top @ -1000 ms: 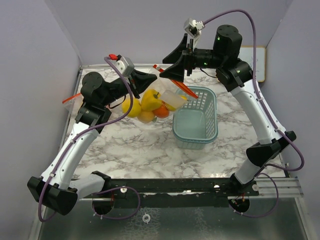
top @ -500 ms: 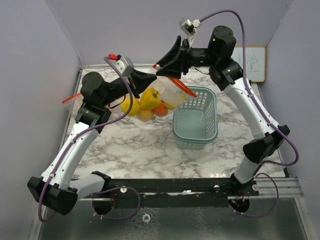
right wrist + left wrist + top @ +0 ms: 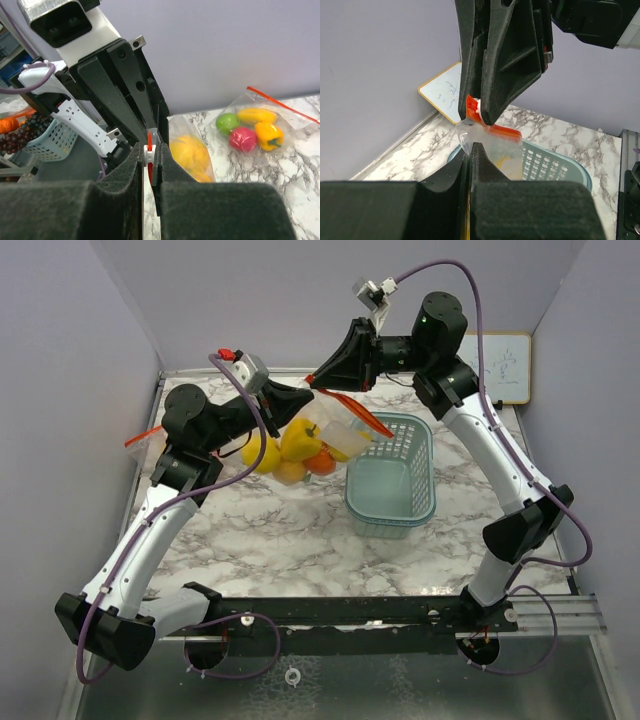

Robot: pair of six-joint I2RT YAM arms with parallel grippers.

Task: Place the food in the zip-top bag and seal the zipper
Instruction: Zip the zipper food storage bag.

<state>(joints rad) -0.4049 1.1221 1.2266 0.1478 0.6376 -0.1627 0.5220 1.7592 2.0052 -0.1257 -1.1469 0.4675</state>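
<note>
The slider is still at the orange zipper's other end, so my right gripper will next pull it along the zipper to the end by the basket and let it go there.
The clear zip-top bag [image 3: 343, 437] hangs in the air between my two grippers. Inside it sits the food [image 3: 299, 441]: yellow and orange toy fruits, one yellow fruit [image 3: 191, 156] showing close in the right wrist view. My left gripper [image 3: 306, 398] [image 3: 470, 149] is shut on the bag's clear top edge. Just right of it, my right gripper [image 3: 315, 381] [image 3: 149, 151] is shut on the white slider [image 3: 148, 148] of the orange zipper [image 3: 362, 416] [image 3: 501, 131], at the zipper's left end.
A pale green mesh basket [image 3: 400, 502] [image 3: 555, 167] stands on the marble table right of the bag. A second clear bag [image 3: 260, 131] holding green, pink, yellow and orange fruits lies by the left wall. A small whiteboard [image 3: 506, 366] leans at the back right.
My right gripper has moved left to the zipper's end beside the left gripper and closed on the slider. The left gripper has held still.
</note>
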